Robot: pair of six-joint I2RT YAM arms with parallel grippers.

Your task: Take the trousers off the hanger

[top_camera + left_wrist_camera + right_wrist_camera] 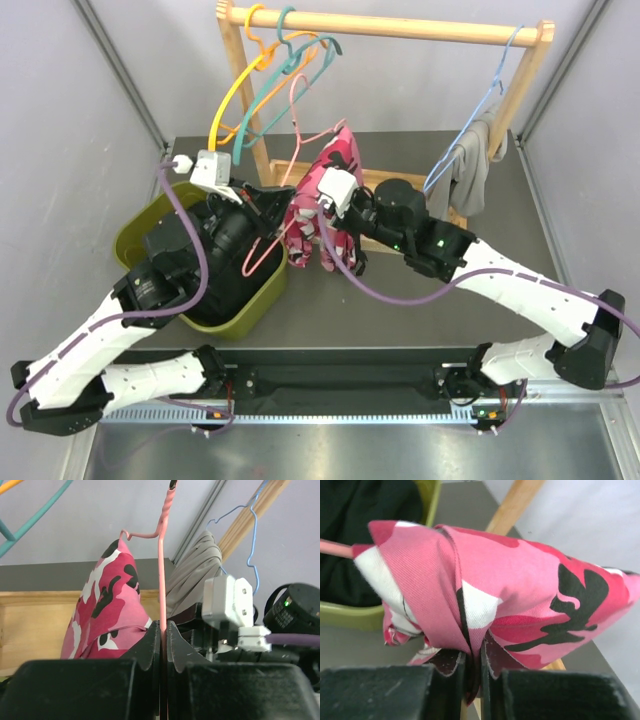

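Note:
My right gripper pulls the trousers off the hanger next, swings over the olive green bin point(240, 292) and releases, as the bin lies to the left in the top view.
The pink camouflage trousers point(322, 205) hang bunched on a pink wire hanger point(297, 140) in front of the wooden rack. My left gripper point(268, 215) is shut on the hanger's wire point(161, 580), left of the trousers point(107, 605). My right gripper point(325, 212) is shut on a fold of the trousers point(520, 590), from their right side. The hanger's pink end point(335, 548) shows at the left of the right wrist view.
A wooden rack point(385, 28) holds orange, teal and blue hangers; the blue hanger point(470, 125) carries a grey garment point(475, 165). An olive green bin point(215, 300) with dark clothes sits at the left under my left arm.

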